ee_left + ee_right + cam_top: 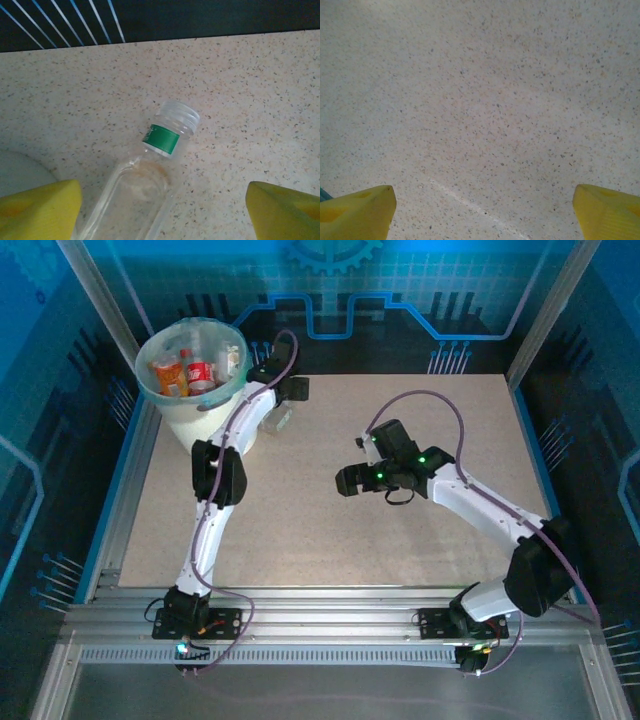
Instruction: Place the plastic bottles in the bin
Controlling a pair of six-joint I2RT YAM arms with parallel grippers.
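Note:
The bottle lies at an angle between my left gripper's open fingers, so I should lower the gripper over the clear bottle's body beside the green label and turn.
A clear plastic bottle with a green neck label and a clear cap lies on its side on the speckled table, right beside the bin. My left gripper hangs open above it; its yellow fingers stand wide on either side and do not touch it. From above, this bottle rests just under the left gripper. The bin, a white bucket with a pale blue-green liner, holds several bottles with red and orange labels. Over bare table in the middle, my right gripper is open and holds nothing.
The bin's white wall curves in at the left wrist view's lower left, close to the left finger. Blue rails and metal posts frame the table. The right gripper hovers over bare tabletop.

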